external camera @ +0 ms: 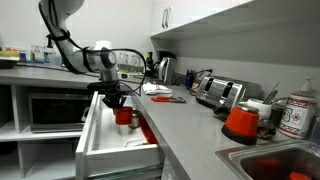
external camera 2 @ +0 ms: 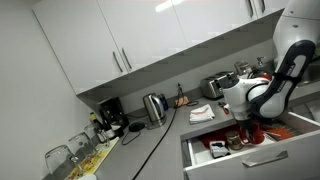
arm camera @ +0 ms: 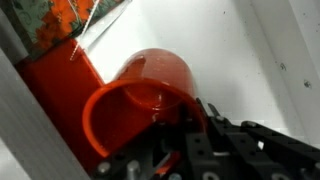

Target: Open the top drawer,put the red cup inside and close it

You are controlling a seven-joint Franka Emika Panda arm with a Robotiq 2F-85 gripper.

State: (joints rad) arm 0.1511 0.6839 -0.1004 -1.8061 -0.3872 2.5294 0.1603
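My gripper is above the drawer's white bottom with the raised red cup, so next I should move it down until the cup stands there, then release the cup's rim.
The top drawer (external camera: 120, 158) stands pulled out under the counter; its white front and silver bar handle also show in an exterior view (external camera 2: 262, 160). My gripper (external camera: 114, 100) reaches down into the drawer and is shut on the rim of the red cup (external camera: 124, 117). In the wrist view the red cup (arm camera: 150, 85) fills the middle, seen from above over the drawer's white floor (arm camera: 235, 50), with my gripper (arm camera: 195, 112) clamped on its wall, one finger inside and one outside. In the exterior view from the drawer's front, the arm (external camera 2: 262, 95) partly covers the cup.
A flat red item (arm camera: 45, 90) and a colourful packet (arm camera: 45, 20) lie in the drawer beside the cup. On the counter stand a red-orange container with a silver lid (external camera: 240, 122), a toaster (external camera: 220, 92) and a kettle (external camera: 165, 68). A microwave (external camera: 55, 110) sits at the left.
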